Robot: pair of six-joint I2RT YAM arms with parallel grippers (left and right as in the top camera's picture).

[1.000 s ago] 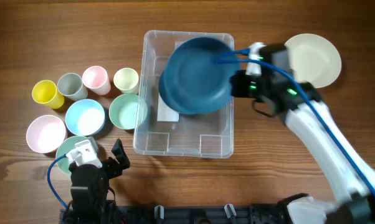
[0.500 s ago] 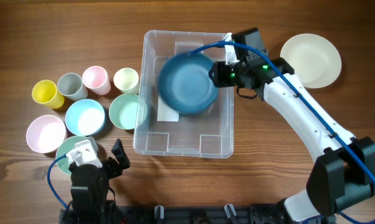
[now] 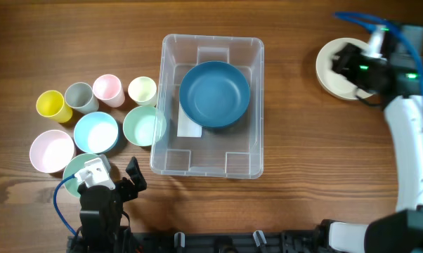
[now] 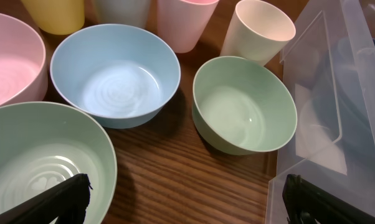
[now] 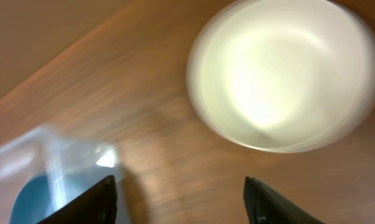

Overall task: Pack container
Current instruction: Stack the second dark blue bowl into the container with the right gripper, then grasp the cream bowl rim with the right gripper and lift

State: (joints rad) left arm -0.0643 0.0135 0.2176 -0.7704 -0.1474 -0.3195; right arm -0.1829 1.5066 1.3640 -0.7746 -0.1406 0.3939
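Observation:
The cream bowl point(image 3: 327, 73) is still outside, so my open right gripper will go down and to the right in the overhead view next, onto the cream bowl's rim farthest from the container.
The container point(image 3: 161, 105) is a clear bin at the table's middle, with a white label point(image 3: 190, 128) on its floor. A dark blue bowl point(image 3: 214, 94) lies inside it, free of any gripper. My right gripper point(image 3: 340, 65) hovers off to the right over a cream bowl point(image 3: 327, 73). In the right wrist view that gripper point(image 5: 181, 199) is open and empty, the cream bowl point(image 5: 281, 74) is ahead and the container's corner point(image 5: 47, 155) is at lower left. My left gripper point(image 4: 187, 202) stands open near the front edge, between a sage bowl point(image 4: 38, 162) and the container wall point(image 4: 337, 124).
Left of the container stand a yellow cup point(image 3: 50, 104), grey cup point(image 3: 79, 96), pink cup point(image 3: 107, 89) and cream cup point(image 3: 142, 90). Below them sit a pink bowl point(image 3: 51, 150), light blue bowl point(image 3: 96, 132) and green bowl point(image 3: 142, 125).
My right gripper let go of the dark blue bowl, which now rests in the container. It opened and swung right to above the cream bowl. The left arm has not moved.

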